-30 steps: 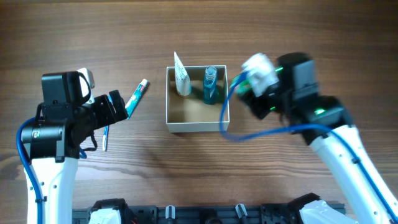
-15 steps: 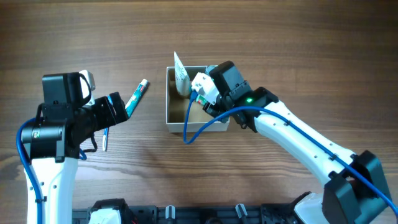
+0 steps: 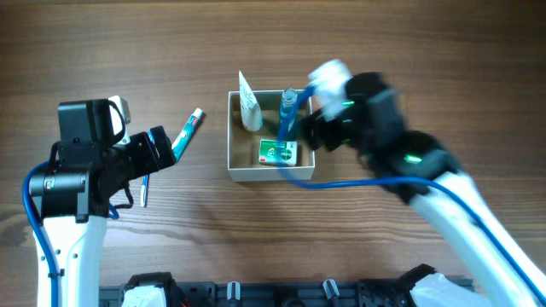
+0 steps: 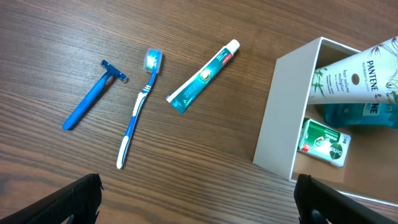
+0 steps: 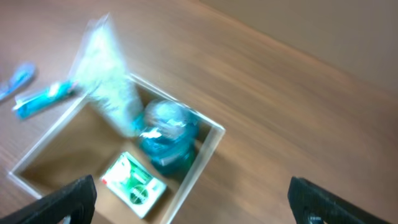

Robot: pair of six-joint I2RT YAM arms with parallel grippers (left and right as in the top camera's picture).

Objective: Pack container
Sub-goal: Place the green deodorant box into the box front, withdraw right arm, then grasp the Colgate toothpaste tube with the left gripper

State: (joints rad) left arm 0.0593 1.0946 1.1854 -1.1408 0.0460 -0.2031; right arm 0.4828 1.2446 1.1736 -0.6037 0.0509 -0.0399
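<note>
I will move my left gripper outward and down, turn it in line with the toothpaste tube and bring it onto the tube's middle, because the tube lies slanted outside the container (image 3: 229,136).
The container (image 3: 229,136), a square white-walled box with a tan floor, stands mid-table. Inside it are a white tube (image 3: 248,107), a teal bottle (image 3: 287,115) and a green soap pack (image 3: 277,153) lying flat. My right gripper (image 3: 312,128) hovers blurred over the box's right wall, open and empty. In the right wrist view the gripper (image 5: 199,202) looks down on the soap pack (image 5: 134,185) and the bottle (image 5: 168,134). My left gripper (image 3: 162,145) is open and empty left of the box. Its wrist view shows the gripper (image 4: 199,205) above bare wood, with the container (image 4: 283,112) to the right.
A toothpaste tube (image 4: 202,76), a blue-and-white toothbrush (image 4: 140,106) and a blue razor (image 4: 93,93) lie on the wooden table left of the box. From overhead the toothpaste (image 3: 189,130) shows beside the left arm, which covers most of the toothbrush and razor.
My right gripper dipped into the container, opened and drew back to the right. The green soap pack now lies on the box floor. The left arm has not moved.
</note>
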